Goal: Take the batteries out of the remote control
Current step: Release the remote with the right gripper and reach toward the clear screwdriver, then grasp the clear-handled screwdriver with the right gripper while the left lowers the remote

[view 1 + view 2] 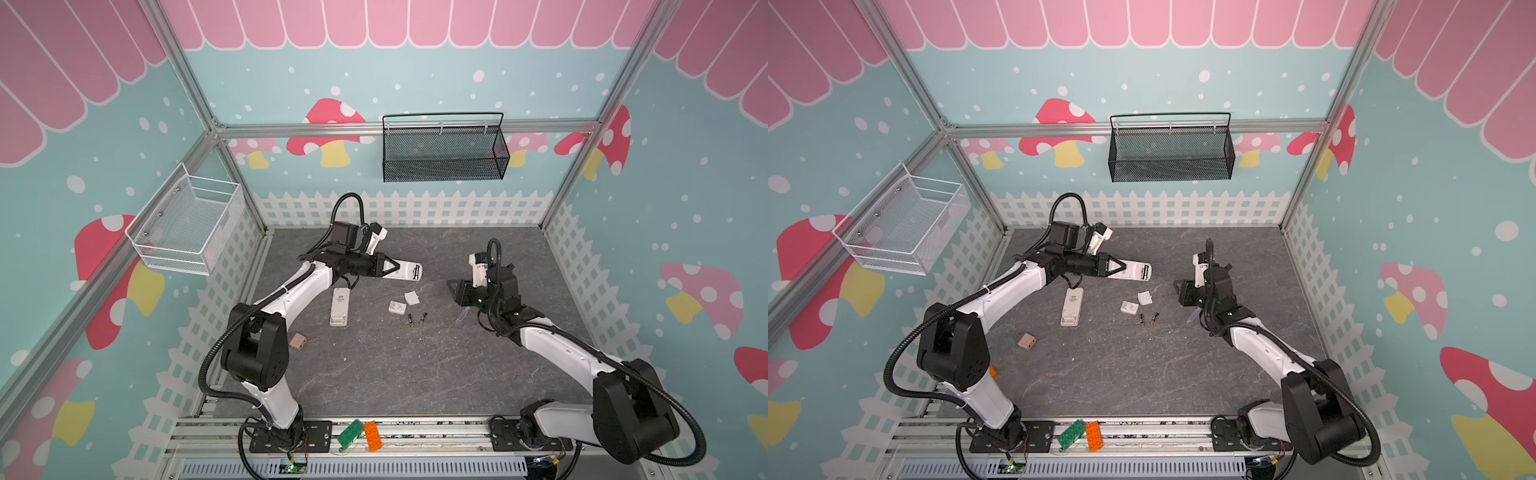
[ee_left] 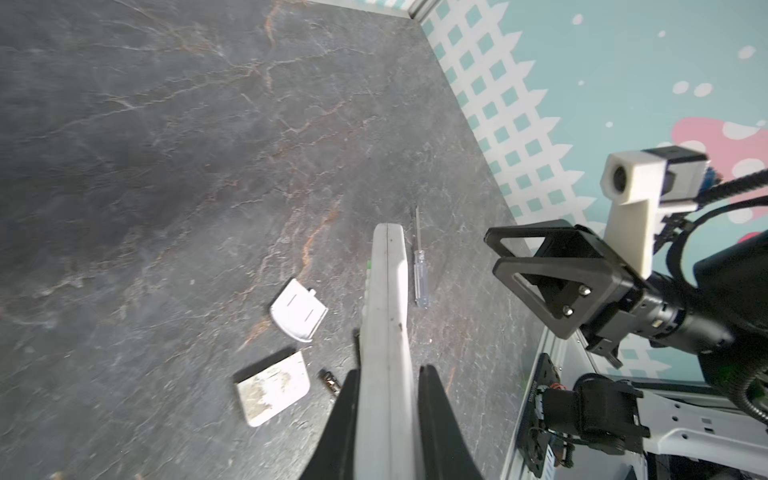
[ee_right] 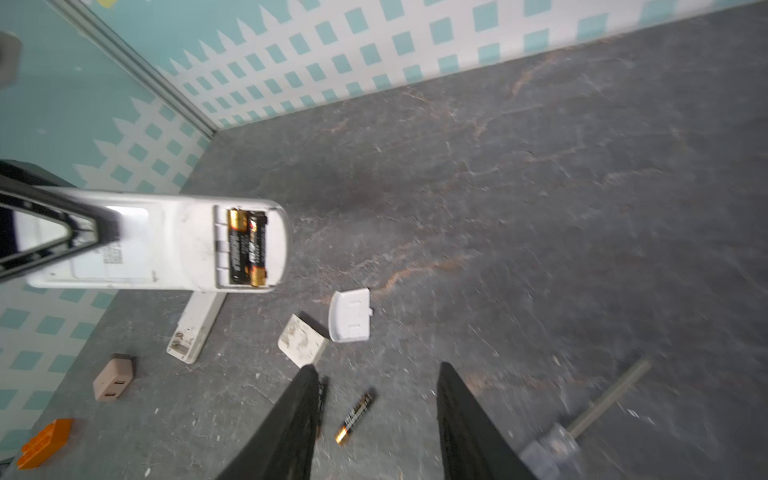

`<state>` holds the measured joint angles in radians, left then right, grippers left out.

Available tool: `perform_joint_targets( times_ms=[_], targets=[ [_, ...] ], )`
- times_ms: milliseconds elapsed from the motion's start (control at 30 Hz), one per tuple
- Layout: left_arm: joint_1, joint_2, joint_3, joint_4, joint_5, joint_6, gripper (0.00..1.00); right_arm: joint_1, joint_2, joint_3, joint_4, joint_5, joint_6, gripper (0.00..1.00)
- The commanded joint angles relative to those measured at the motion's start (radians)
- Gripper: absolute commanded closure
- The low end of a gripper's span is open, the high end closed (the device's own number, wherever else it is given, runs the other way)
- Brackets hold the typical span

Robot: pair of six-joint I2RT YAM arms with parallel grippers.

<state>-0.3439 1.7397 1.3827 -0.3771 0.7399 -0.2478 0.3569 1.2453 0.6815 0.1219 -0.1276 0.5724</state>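
The screwdriver's clear handle (image 1: 461, 317) (image 3: 552, 453) is beneath my open right gripper, so I should lower the gripper onto it next. The screwdriver's slim stem is good for prying out the batteries that are still in the remote control.
My left gripper (image 1: 390, 266) (image 2: 388, 368) is shut on a white remote control (image 1: 405, 270) (image 3: 166, 241) and holds it over the back of the table. Its battery compartment is open, with two batteries (image 3: 247, 253) still inside. Two loose batteries (image 1: 410, 321) (image 1: 423, 318) lie on the table. My right gripper (image 1: 454, 291) (image 3: 376, 365) is open and empty above them. In the right wrist view one battery (image 3: 355, 417) lies between its fingers and the other battery (image 3: 322, 399) is half hidden behind a finger.
A second white remote (image 1: 340, 306) lies flat, with two white battery covers (image 1: 411, 296) (image 1: 397, 307) near it. A clear-handled screwdriver (image 1: 463, 316) (image 2: 420, 266) lies under my right gripper. A brown block (image 1: 298, 341) sits front left. Toy bricks (image 1: 361, 434) rest on the front rail.
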Motion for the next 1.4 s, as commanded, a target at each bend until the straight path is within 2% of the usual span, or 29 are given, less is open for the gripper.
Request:
perform_joint_targets(
  times_ms=[0, 100, 233, 733, 1033, 1100, 1233, 1367],
  targets=[
    [-0.034, 0.03, 0.011, 0.052, 0.032, -0.05, 1.0, 0.0, -0.078, -0.053, -0.219, 0.161, 0.061, 0.51],
    [-0.062, 0.047, 0.021, 0.037, 0.009, -0.037, 1.0, 0.004, -0.134, -0.105, -0.263, 0.199, 0.116, 0.51],
    [-0.097, 0.054, 0.024, 0.017, -0.025, -0.039, 1.0, 0.019, -0.136, -0.111, -0.298, 0.226, 0.133, 0.52],
    [-0.119, -0.008, -0.132, 0.129, -0.067, -0.175, 1.0, 0.039, 0.168, -0.001, -0.22, 0.244, 0.21, 0.51],
    [-0.124, -0.122, -0.3, 0.17, -0.067, -0.316, 1.0, 0.039, 0.318, 0.087, -0.24, 0.248, 0.196, 0.51],
    [-0.127, -0.158, -0.349, 0.162, -0.028, -0.307, 1.0, 0.039, 0.331, 0.086, -0.245, 0.249, 0.195, 0.52],
    [-0.137, -0.202, -0.429, 0.134, -0.031, -0.255, 1.0, 0.038, 0.351, 0.083, -0.234, 0.262, 0.18, 0.55],
    [-0.157, -0.258, -0.513, 0.143, -0.055, -0.232, 1.0, 0.038, 0.373, 0.084, -0.233, 0.279, 0.16, 0.64]
  ],
)
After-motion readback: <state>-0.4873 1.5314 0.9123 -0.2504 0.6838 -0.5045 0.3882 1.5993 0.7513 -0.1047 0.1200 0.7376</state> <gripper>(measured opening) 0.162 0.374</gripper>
